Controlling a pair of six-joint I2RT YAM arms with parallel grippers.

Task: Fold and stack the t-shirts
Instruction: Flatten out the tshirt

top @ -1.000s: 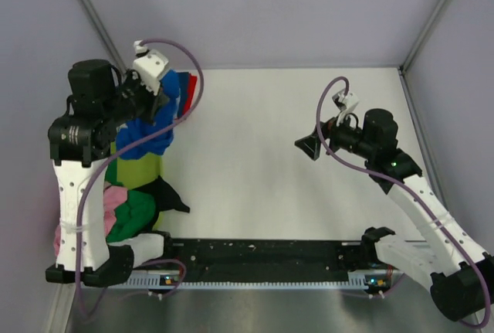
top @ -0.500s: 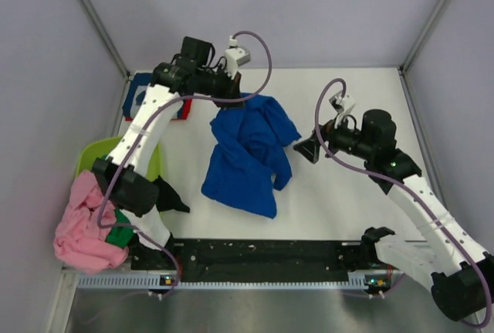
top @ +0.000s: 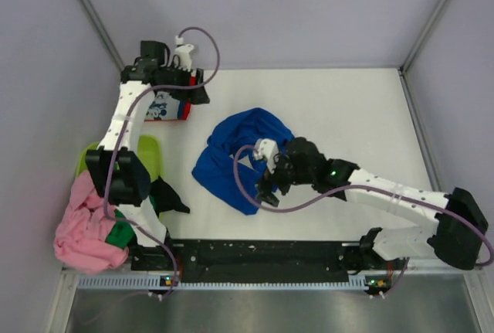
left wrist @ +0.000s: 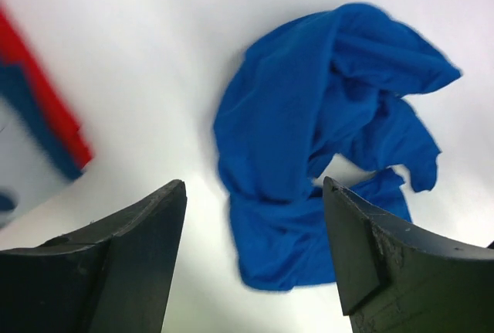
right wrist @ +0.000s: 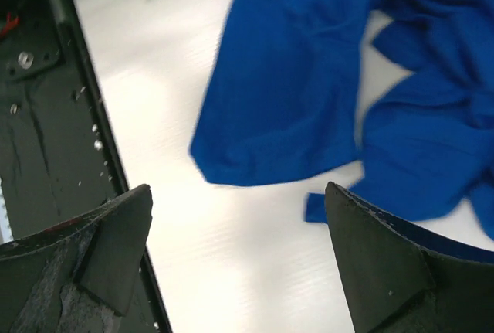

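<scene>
The blue t-shirt's near corner (top: 249, 210) (right wrist: 212, 168) lies flat below and to the left in the top view, so I should next lower my right gripper that way onto it.
A royal blue t-shirt (top: 243, 154) lies crumpled in the middle of the table. My left gripper (top: 197, 95) hovers open at the back left, apart from the shirt, beside a folded navy t-shirt with white print (top: 160, 106) lying on a red one (top: 185, 111). In the left wrist view the blue t-shirt (left wrist: 309, 140) lies beyond the empty left gripper (left wrist: 255, 259). My right gripper (top: 268, 188) hangs open over the shirt's near edge; the right wrist view shows that gripper (right wrist: 239, 259) empty above the bare table, just short of the blue cloth (right wrist: 301, 78). Pink (top: 83, 231) and green (top: 120, 234) t-shirts sit heaped at the near left.
A lime-green tub (top: 148, 157) stands at the left, under the pink heap's far side. A black piece of cloth (top: 167, 195) lies beside it. The black rail (top: 262, 254) runs along the near edge, also visible as a black rail (right wrist: 31, 117) in the right wrist view.
My left gripper opened and let go of the blue t-shirt, then drew back to the far left. The shirt dropped onto the table. My right arm swung left and down over its near edge.
</scene>
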